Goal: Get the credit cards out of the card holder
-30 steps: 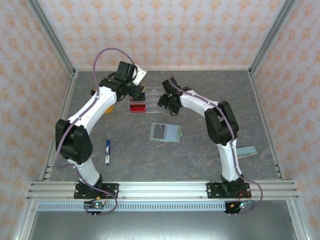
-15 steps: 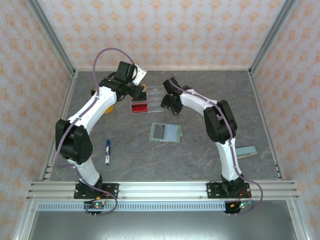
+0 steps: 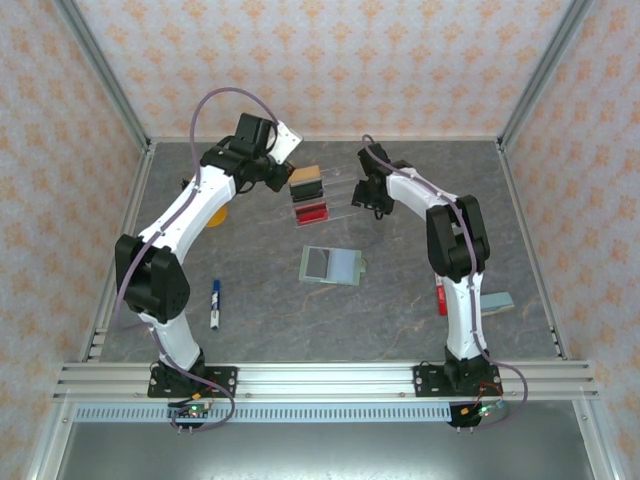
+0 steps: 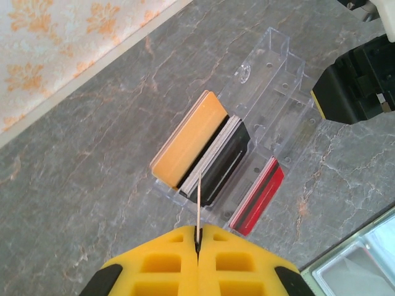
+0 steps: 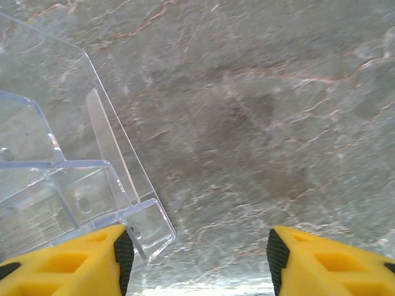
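Note:
The tan-orange cards stand below the left gripper's fingers and just past their ends, so the left gripper will next move over these cards and lower to release the thin card there.
The card holder (image 3: 333,265) lies open on the table's middle, pale inside; its corner (image 4: 364,262) shows in the left wrist view. Behind it a clear tray (image 3: 335,195) holds credit cards: tan-orange (image 4: 185,145), black (image 4: 221,165) and red (image 4: 259,198), each on edge. My left gripper (image 4: 198,239) is shut on a thin card (image 4: 199,206) seen edge-on, just in front of the tray's near end. In the top view this gripper (image 3: 283,178) sits at the tray's left end. My right gripper (image 5: 197,262) is open at the right end, the tray's corner (image 5: 145,228) beside its left fingertip (image 5: 120,253).
A blue marker (image 3: 215,303) lies at the near left. An orange object (image 3: 220,216) sits partly under the left arm. A small red object (image 3: 441,298) and a grey-blue block (image 3: 495,302) lie beside the right arm. Metal frame rails and patterned walls bound the table.
The clear tray with its cards has shifted to the right, and my right gripper moved right with it. The tan-orange card now shows in the top view.

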